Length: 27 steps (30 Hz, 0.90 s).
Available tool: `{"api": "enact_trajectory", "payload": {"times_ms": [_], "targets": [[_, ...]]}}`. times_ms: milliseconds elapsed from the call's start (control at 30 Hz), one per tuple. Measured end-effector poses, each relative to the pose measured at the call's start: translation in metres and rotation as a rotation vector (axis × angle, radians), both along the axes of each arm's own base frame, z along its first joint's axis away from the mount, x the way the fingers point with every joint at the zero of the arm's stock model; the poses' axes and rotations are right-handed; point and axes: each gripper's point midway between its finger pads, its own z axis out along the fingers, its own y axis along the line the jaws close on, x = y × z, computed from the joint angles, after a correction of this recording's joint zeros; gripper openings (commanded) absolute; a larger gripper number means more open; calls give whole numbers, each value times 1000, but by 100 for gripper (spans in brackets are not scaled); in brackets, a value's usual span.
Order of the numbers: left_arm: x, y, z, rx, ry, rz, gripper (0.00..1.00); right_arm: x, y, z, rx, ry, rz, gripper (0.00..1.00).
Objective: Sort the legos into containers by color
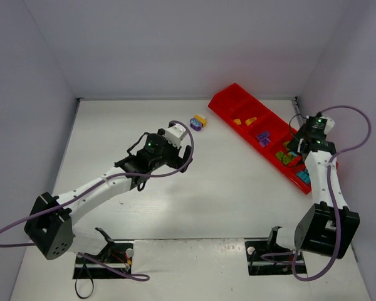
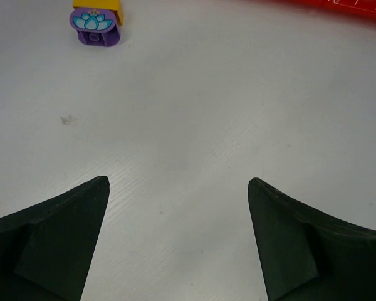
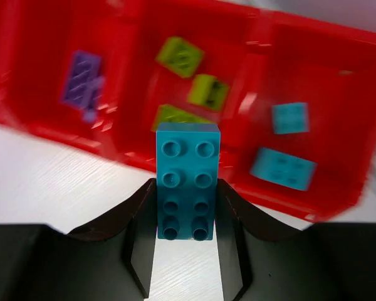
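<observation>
I should turn my right gripper next and move it to the right in its wrist view, over the tray's cyan section (image 3: 304, 139), to let go of the long lego (image 3: 187, 180), because cyan legos lie there.
The red tray (image 1: 237, 100) runs along the right side of the table, with orange-yellow, purple (image 1: 262, 137), green and cyan legos in its compartments. My right gripper (image 3: 186, 188) is shut on a long cyan lego (image 3: 187, 180) and holds it over the tray's near wall, in front of the green (image 3: 180, 56) and cyan (image 3: 283, 168) compartments. My left gripper (image 2: 178, 185) is open and empty above bare table. A purple lego (image 2: 96, 25) with a lotus print touches an orange-yellow one (image 2: 100, 4) ahead of it; both also show in the top view (image 1: 198, 121).
The table has a grey wall at the back and on each side. The right arm (image 1: 323, 182) reaches along the tray's near end. The left arm (image 1: 106, 185) stretches diagonally over the table's left half.
</observation>
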Motion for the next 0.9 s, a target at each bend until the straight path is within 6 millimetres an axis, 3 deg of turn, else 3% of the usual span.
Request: {"api": "enact_trajectory", "payload": {"times_ms": [100,233,400,500,533,600,733,900], "targets": [[0,2,-7,5,36,24,85,-20,-40,-6,-39,37,-142,0],[1,5,-11,14,63,44,85,-32,-65,-19,-71,97,-238,4],[2,8,-13,11,78,63,85,-33,-79,-50,-61,195,-290,19],[3,10,-13,6,83,73,85,-37,-88,-60,-62,229,-323,37],[4,11,-13,5,84,76,85,-38,-90,-61,-60,231,-332,49],[4,12,-14,3,90,83,85,-39,-96,-59,-63,226,-356,61],[8,17,-19,17,115,104,85,-36,-102,-53,-68,205,-369,73],[21,13,-23,32,134,120,85,-29,-92,-52,-36,182,-328,76]]}}
